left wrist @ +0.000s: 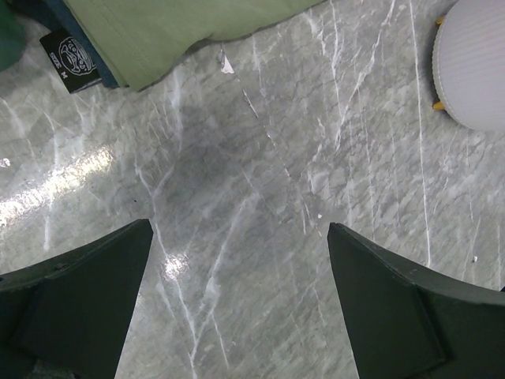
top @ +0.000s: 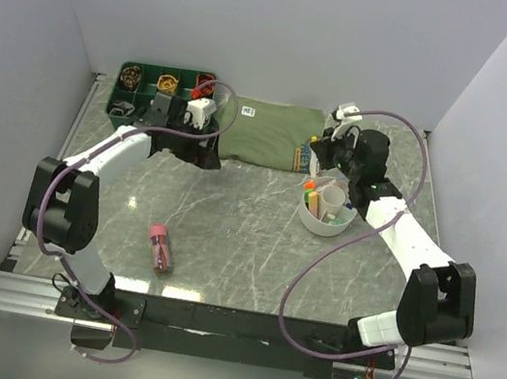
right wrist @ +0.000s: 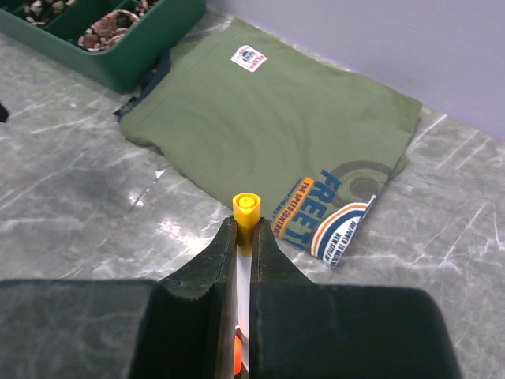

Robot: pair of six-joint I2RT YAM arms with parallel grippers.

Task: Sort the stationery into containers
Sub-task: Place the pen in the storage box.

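Observation:
My right gripper moves back and to the right in the top view next, lowering the white pen behind the organiser's central cup. Then it releases the pen, since this organiser already holds pens.
A white round organiser (top: 325,228) with a central cup stands right of centre and holds several pens, orange and green ones among them. Just above its back-left rim, my right gripper (top: 320,162) (right wrist: 245,229) is shut on a slim white pen with a yellow cap (right wrist: 246,210), which stands up between the fingers. A short clear tube with a pink cap (top: 161,247) lies alone on the marble near the front left. My left gripper (top: 209,154) (left wrist: 241,229) hangs open over bare marble by the cloth's left end, with nothing between its fingers. The organiser's ribbed wall (left wrist: 473,63) shows at the top right of the left wrist view.
A folded olive-green T-shirt (top: 268,133) (right wrist: 268,126) (left wrist: 158,31) lies at the back centre. A dark green compartment tray (top: 162,95) (right wrist: 110,39) of small items sits at the back left, beside the left gripper. White walls close in the table on three sides.

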